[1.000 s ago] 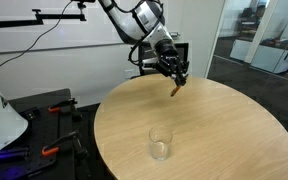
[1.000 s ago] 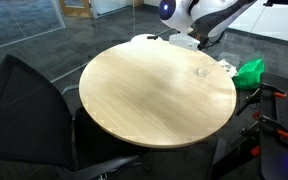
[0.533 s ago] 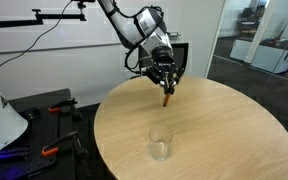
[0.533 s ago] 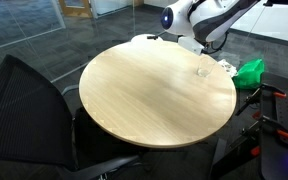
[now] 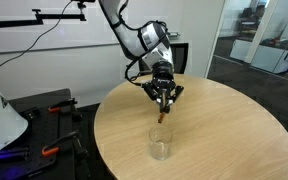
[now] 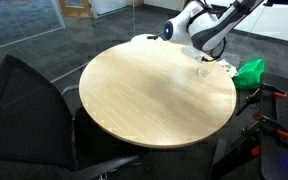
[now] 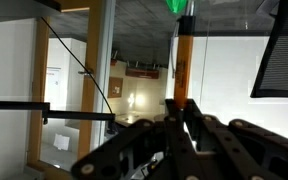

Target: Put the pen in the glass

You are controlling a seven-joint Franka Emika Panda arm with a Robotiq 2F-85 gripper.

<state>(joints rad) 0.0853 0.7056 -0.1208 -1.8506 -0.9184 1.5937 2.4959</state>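
Observation:
The glass is below on the table, so my gripper needs to lower next toward the glass's opening and bring the hanging pen down inside to release it.
My gripper is shut on the pen, a thin reddish-brown stick that hangs down from the fingers, tip well above the table. The clear glass stands upright on the round wooden table, in front of and below the pen. In an exterior view the gripper hovers just above the glass near the table's far edge. In the wrist view the pen sticks out between the shut dark fingers; the glass is out of that view.
A black office chair stands at the table's near side. A green object lies beyond the table. Black clamps and gear sit on a low surface beside the table. A glass partition stands behind.
My gripper has moved with the pen from the far edge of the table toward the glass and lower, and now hangs close above it.

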